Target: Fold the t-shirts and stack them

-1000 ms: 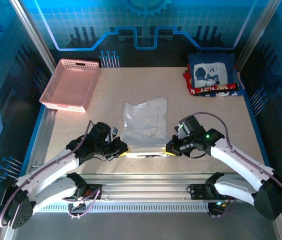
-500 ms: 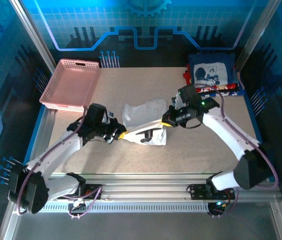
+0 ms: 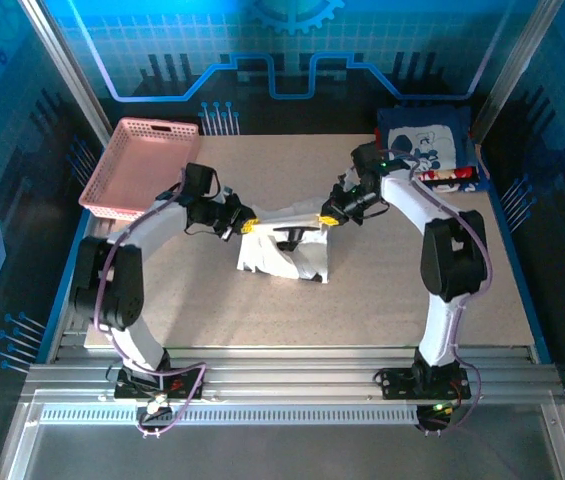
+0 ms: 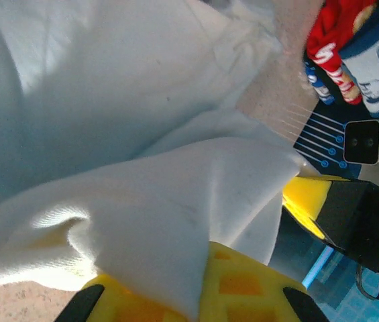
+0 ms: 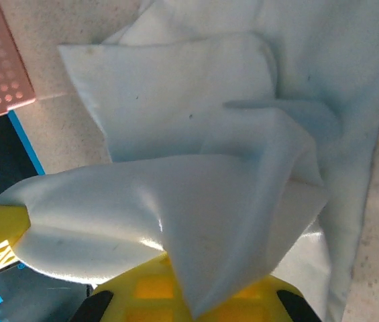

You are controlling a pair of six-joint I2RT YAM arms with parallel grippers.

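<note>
My left gripper should next pull the white shirt's corner back, then lower and release it onto bare tabletop below and back, in front of the shirt.
A white t-shirt [image 3: 284,250] with black print lies in the middle of the table, its upper edge lifted and stretched between both grippers. My left gripper [image 3: 245,224] is shut on the shirt's left corner; in the left wrist view the white cloth [image 4: 155,221] drapes over my yellow finger [image 4: 243,288]. My right gripper [image 3: 329,218] is shut on the right corner, where the cloth [image 5: 176,221] covers its yellow finger [image 5: 149,292]. A stack of folded shirts, navy with white cartoon print [image 3: 425,145] on top and red below, sits at the back right.
A pink plastic lattice basket [image 3: 142,168] stands at the back left of the table, close to my left arm. The tan tabletop [image 3: 382,290] is bare in front of the white shirt. Blue walls and metal posts enclose the table.
Both grippers have carried the white shirt's near edge away from the table front toward the back, folding it over itself. The arms are now stretched far out.
</note>
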